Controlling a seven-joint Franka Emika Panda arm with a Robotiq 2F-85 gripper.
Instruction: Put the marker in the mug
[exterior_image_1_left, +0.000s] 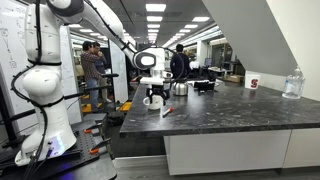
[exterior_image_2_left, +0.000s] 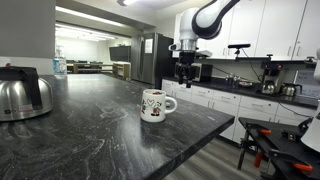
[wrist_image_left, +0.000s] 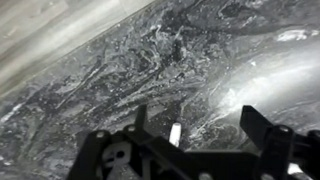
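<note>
To get the open fingers around the marker (wrist_image_left: 175, 135), my gripper should lower and shift away from my base first.
The white mug (exterior_image_1_left: 154, 101) stands on the dark marble counter (exterior_image_1_left: 230, 112); it also shows in an exterior view (exterior_image_2_left: 153, 104) with its handle to the side. The marker (exterior_image_1_left: 166, 111), slim and whitish with a reddish part, lies flat on the counter just beside the mug. My gripper (exterior_image_1_left: 153, 88) hangs open and empty above the counter near the mug, and it shows in both exterior views (exterior_image_2_left: 186, 78). In the wrist view the open jaws (wrist_image_left: 200, 125) look down on the counter, and the marker's whitish end (wrist_image_left: 175, 133) shows between them, its remaining length hidden by the gripper body.
A shiny metal kettle (exterior_image_1_left: 180, 88) stands behind the mug and shows large in an exterior view (exterior_image_2_left: 22, 95). A white cup with a red mark (exterior_image_1_left: 252, 82) and a clear bottle (exterior_image_1_left: 293, 84) stand at the far end. The counter edge (exterior_image_2_left: 215, 125) is close to the mug.
</note>
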